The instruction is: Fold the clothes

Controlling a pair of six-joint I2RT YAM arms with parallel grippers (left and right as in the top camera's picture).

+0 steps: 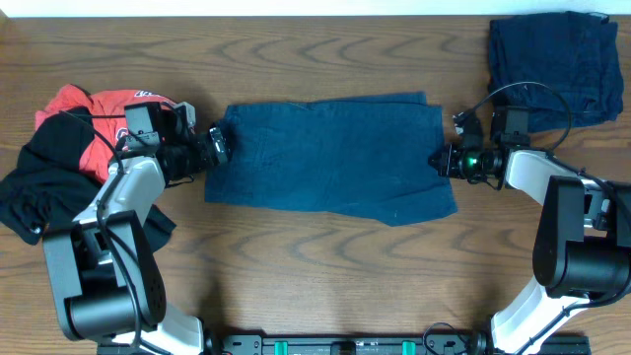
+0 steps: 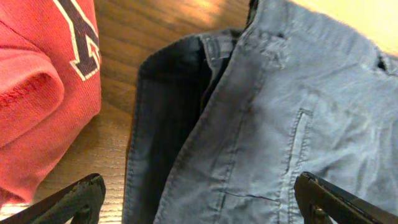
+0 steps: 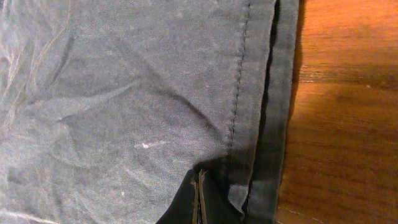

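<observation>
The shorts' folded waistband edge (image 1: 216, 170) (image 2: 166, 194) is below my left gripper, and its open fingers are already on either side of that edge, so I will lower my left gripper onto it next.
The dark blue denim shorts (image 1: 330, 158) lie folded flat in the middle of the table. My left gripper (image 1: 217, 148) is open at their left edge. In the left wrist view its fingers (image 2: 199, 186) are spread wide over the waistband and pocket side of the shorts (image 2: 267, 124). My right gripper (image 1: 441, 158) is at their right edge. In the right wrist view its fingers (image 3: 199, 186) are pressed together at the puckered hem of the shorts (image 3: 124, 93).
A red white-lettered T-shirt (image 1: 84, 113) lies at the left, also in the left wrist view (image 2: 37, 93). A black garment (image 1: 44, 187) lies partly over it. Folded navy denim (image 1: 557, 59) sits at the back right corner.
</observation>
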